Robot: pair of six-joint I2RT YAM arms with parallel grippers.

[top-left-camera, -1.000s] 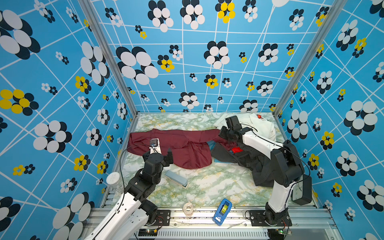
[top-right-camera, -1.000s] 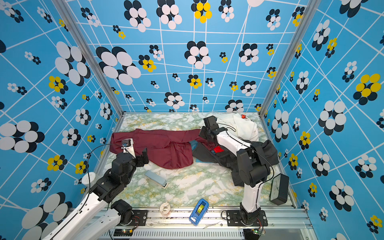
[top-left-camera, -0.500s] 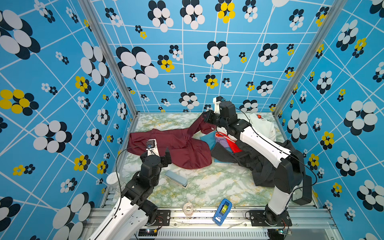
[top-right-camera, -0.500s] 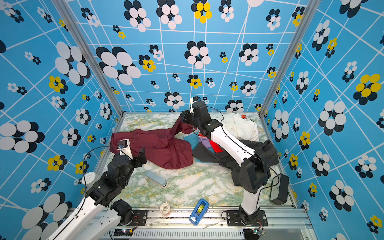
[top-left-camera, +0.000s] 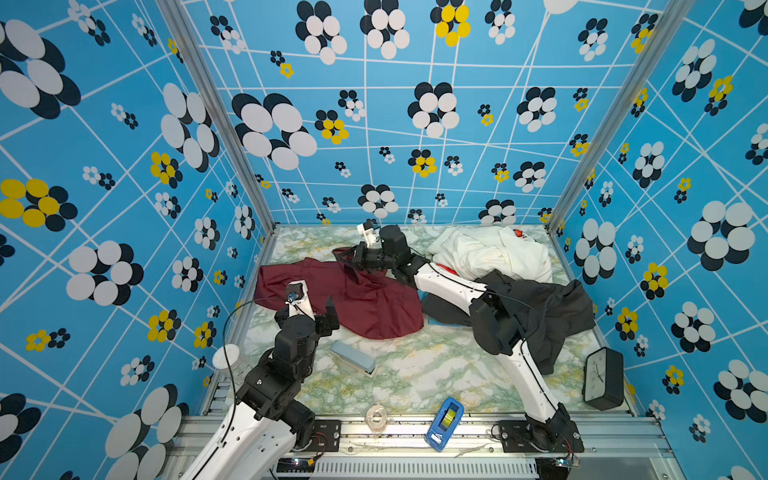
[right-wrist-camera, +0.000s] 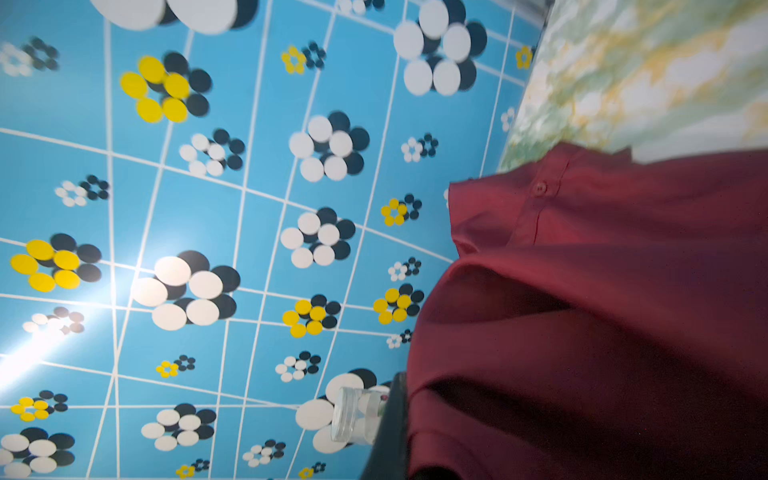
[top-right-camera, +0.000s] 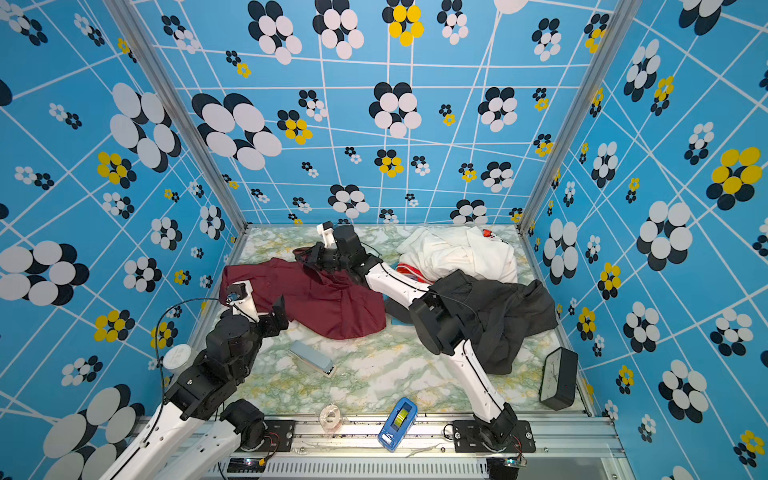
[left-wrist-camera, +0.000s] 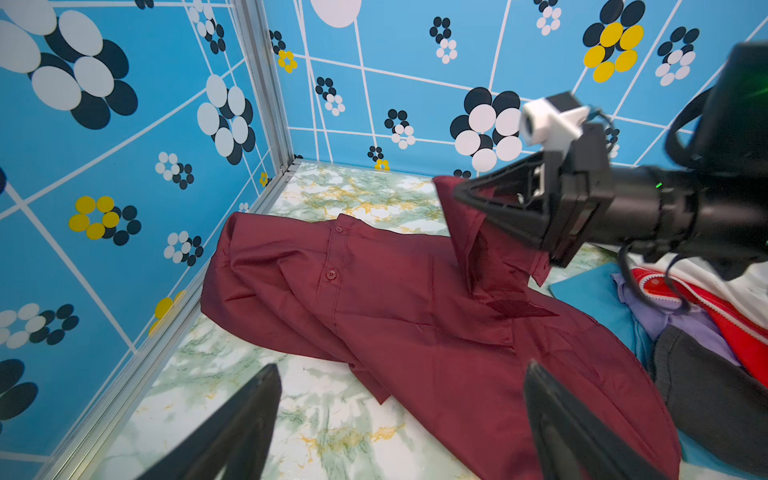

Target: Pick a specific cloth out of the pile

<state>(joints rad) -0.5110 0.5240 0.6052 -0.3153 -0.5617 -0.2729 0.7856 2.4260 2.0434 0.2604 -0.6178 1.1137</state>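
Observation:
I should next move my right gripper back and down over the cloth's spread middle and release the cloth's edge there, because the cloth's raised fold is still hanging above the floor.
The cloth (top-left-camera: pixel 365 301) (top-right-camera: pixel 328 303), a large maroon shirt with buttons, lies spread on the marble floor left of the pile (top-left-camera: pixel 519 282). My right gripper (top-left-camera: pixel 343 255) (top-right-camera: pixel 302 255) reaches across to the back middle and is shut on the shirt's edge, which it holds up off the floor; the left wrist view shows the raised fold at the right gripper (left-wrist-camera: pixel 459 193). In the right wrist view the cloth (right-wrist-camera: pixel 602 316) fills one side beside a dark finger (right-wrist-camera: pixel 392 432). My left gripper (top-left-camera: pixel 320 309) (left-wrist-camera: pixel 401 368) hovers open over the cloth's (left-wrist-camera: pixel 415 324) near edge, holding nothing.
The pile holds a white garment (top-left-camera: pixel 490 253), dark grey trousers (top-left-camera: pixel 544 309), and blue (left-wrist-camera: pixel 594 291), lilac (left-wrist-camera: pixel 673 318) and bright red (left-wrist-camera: pixel 731 320) cloths. A grey-blue stapler (top-left-camera: pixel 353 359), tape roll (top-left-camera: pixel 376 415), blue dispenser (top-left-camera: pixel 444 417), black clock (top-left-camera: pixel 602 378) and clear jar (top-left-camera: pixel 227 359) lie near the front.
My right gripper has moved left and toward the back wall, away from the pile, lifting and dragging the maroon cloth's edge with it. The left arm has shifted only slightly.

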